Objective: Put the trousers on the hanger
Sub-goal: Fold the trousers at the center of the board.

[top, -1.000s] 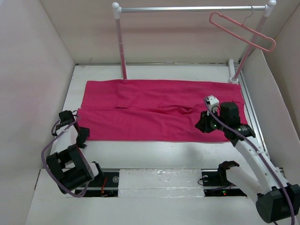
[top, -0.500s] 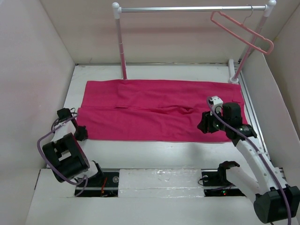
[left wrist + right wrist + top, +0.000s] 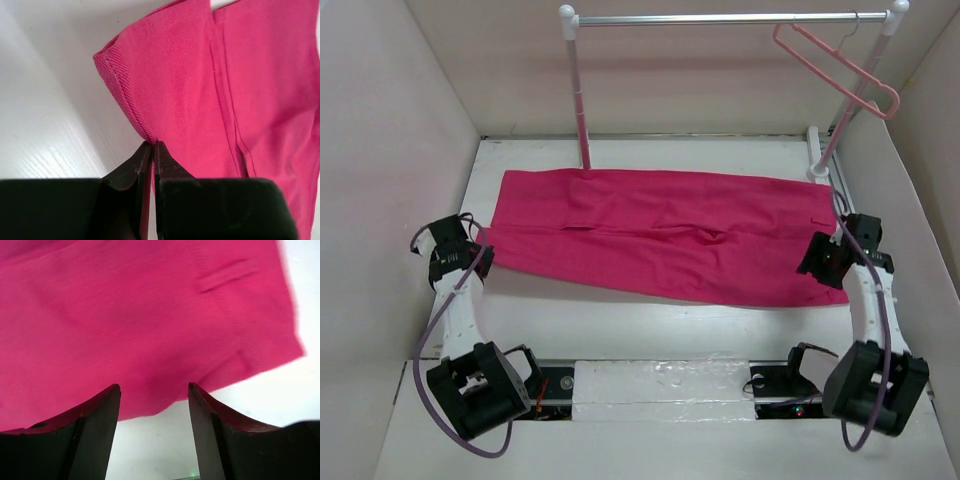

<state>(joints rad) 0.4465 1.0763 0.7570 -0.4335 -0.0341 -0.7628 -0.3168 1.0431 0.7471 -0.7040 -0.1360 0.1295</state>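
I will next bring my right gripper down and right in the top view onto the trousers' near waistband corner (image 3: 842, 300) (image 3: 298, 352), still unheld and below it on that side.
The magenta trousers (image 3: 660, 235) lie spread flat across the table, hems to the left. My left gripper (image 3: 470, 258) is shut on the near hem corner of the trousers (image 3: 165, 80), the cloth pinched between its tips (image 3: 152, 144). At the right end my right gripper (image 3: 817, 262) stands open just above the waistband edge of the trousers (image 3: 140, 315), with nothing between its fingers (image 3: 107, 400). The light-pink hanger (image 3: 835, 70) hangs tilted by its hook at the right end of the rail.
A white-and-silver clothes rail (image 3: 720, 18) spans the back on two posts (image 3: 580, 100). Tall white walls close in the table on the left, right and back. A foil-covered strip (image 3: 660, 385) runs between the arm bases.
The left gripper closed on the hem corner and the arm stretched out. The right gripper moved right to the waistband edge and opened wider. The trousers' near edge shifted askew.
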